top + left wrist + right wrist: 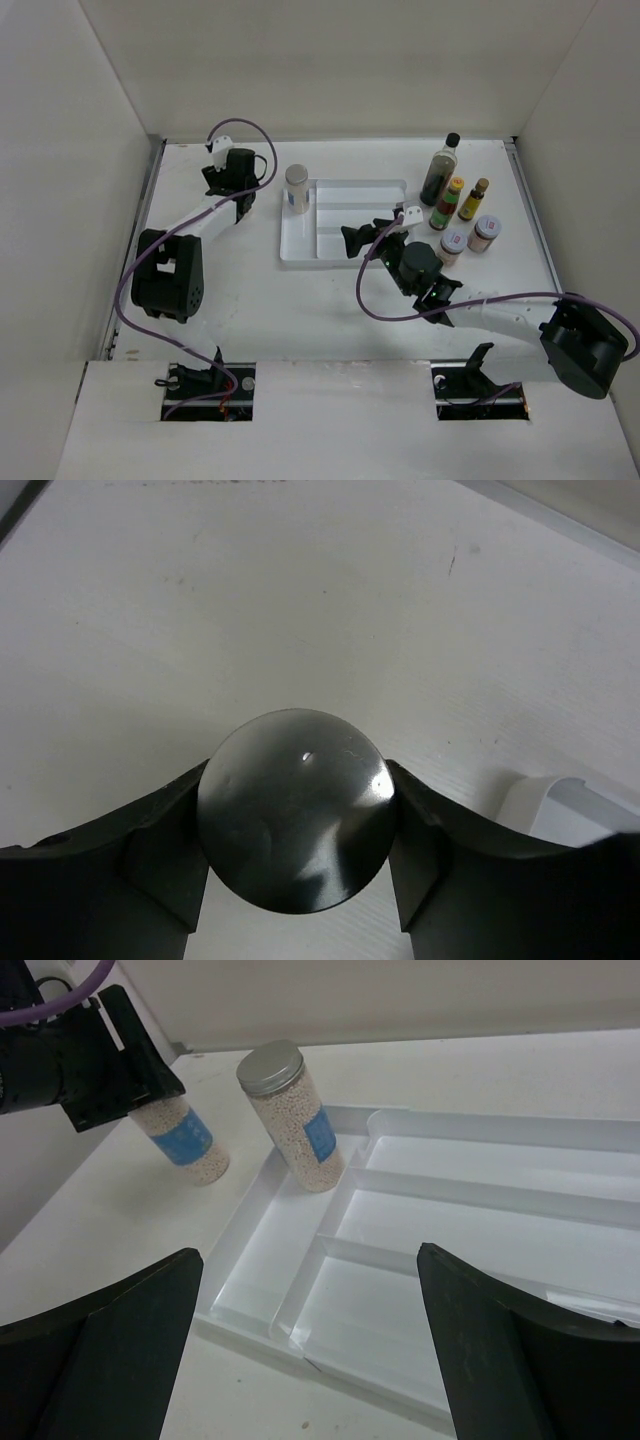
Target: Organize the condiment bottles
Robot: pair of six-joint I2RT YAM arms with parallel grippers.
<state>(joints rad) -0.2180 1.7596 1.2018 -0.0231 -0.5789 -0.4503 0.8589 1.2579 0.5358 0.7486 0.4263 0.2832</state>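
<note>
My left gripper is to move back and to the right in the top view next and let go there, because the second jar leaves the near end of its section of the tray empty.
My left gripper [238, 185] is shut on a grey-lidded jar of pale grains [182, 1138], just left of the white divided tray [345, 185]; its lid [295, 825] fills the gap between my fingers. A second grey-lidded jar [297, 188] stands upright in the tray's far left compartment [292, 1118]. My right gripper [365, 236] hangs open and empty over the tray's middle [310, 1360]. To the right of the tray stand the tall dark bottle [440, 170], the yellow-capped red-green bottle [450, 203], the small yellow-labelled bottle [474, 200] and two pinkish spice jars [452, 247] [485, 233].
The tray's other compartments [470, 1230] hold nothing. White walls close in the table on the left, back and right. A tray corner [570, 800] shows beside my left fingers. Purple cables loop over both arms.
</note>
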